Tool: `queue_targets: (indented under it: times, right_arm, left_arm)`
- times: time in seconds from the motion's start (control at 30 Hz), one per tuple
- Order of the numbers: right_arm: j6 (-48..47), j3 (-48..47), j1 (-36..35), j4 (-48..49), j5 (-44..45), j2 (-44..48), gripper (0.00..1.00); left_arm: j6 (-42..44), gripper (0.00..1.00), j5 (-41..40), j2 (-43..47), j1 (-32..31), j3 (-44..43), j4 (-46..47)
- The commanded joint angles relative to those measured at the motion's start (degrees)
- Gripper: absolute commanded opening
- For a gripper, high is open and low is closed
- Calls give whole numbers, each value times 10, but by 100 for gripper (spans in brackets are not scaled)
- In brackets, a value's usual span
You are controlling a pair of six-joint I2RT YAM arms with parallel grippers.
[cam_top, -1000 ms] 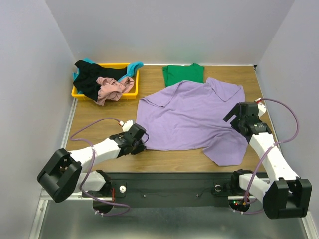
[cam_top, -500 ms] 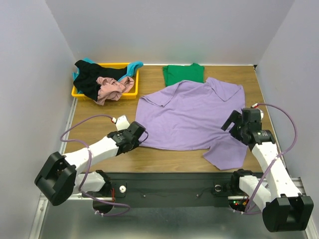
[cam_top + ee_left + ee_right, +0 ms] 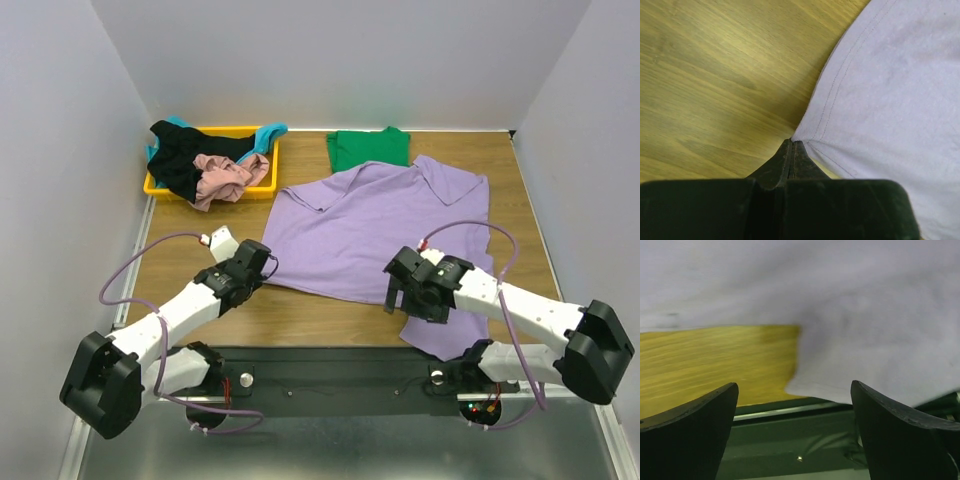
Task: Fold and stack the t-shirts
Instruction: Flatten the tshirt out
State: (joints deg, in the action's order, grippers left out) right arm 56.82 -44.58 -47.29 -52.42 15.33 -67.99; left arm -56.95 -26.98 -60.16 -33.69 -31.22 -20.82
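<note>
I should move my right gripper's open fingers down and backward next, onto the purple t-shirt flap's near edge [image 3: 417, 343] [image 3: 822, 394]. That edge is still unheld, below my gripper and back toward the base.
The lavender purple t-shirt [image 3: 370, 225] lies spread flat in the middle of the wooden table. My left gripper [image 3: 265, 270] is shut on its near left corner; in the left wrist view the fingertips [image 3: 792, 142] pinch the hemmed corner of the purple cloth [image 3: 890, 90]. My right gripper [image 3: 400, 297] hangs open over the shirt's near edge, nothing between its fingers. The right wrist view shows the open right gripper [image 3: 794, 385] above a purple corner [image 3: 865, 315] near the table's front edge. A folded green t-shirt [image 3: 368, 148] lies at the back.
A yellow tray [image 3: 160, 186] at the back left holds crumpled black [image 3: 180, 160], dusty pink [image 3: 225, 175] and teal [image 3: 268, 132] shirts. The black base rail [image 3: 340, 370] runs along the near edge. Grey walls stand on three sides.
The right arm has swung from the table's right side leftward to the shirt's near edge, still open. The left gripper has drawn the shirt's corner a little to the left.
</note>
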Motion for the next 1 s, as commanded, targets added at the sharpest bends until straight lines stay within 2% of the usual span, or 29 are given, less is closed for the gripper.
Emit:
queue_targets:
  times: [0.0,0.17,0.3,0.47,0.6,0.7,0.9,0.97]
  right_arm:
    - [136,23,-5,-123,29,30,100]
    - [173,81,-5,-134,-38,102,100]
    - [184,91,-5,-148,-41,110,100]
    - [154,74,-6,-127,-43,52,98]
    - [99,92,-6,-21,-71,16,96]
    - [95,99,-6,0,-57,-16,91]
    - [109,126,-5,33,-28,-50,68]
    - [105,133,-5,53,-16,-50,48]
  left_arm:
    - [28,0,-29,26,14,5,22]
    - [39,0,-18,31,19,6,30]
    - [39,0,-15,38,20,12,34]
    - [42,0,-9,46,21,13,36]
    - [47,0,-4,47,21,13,46]
    - [50,0,-6,44,21,6,39]
    - [54,0,4,51,21,6,52]
    - [54,0,0,51,21,6,51]
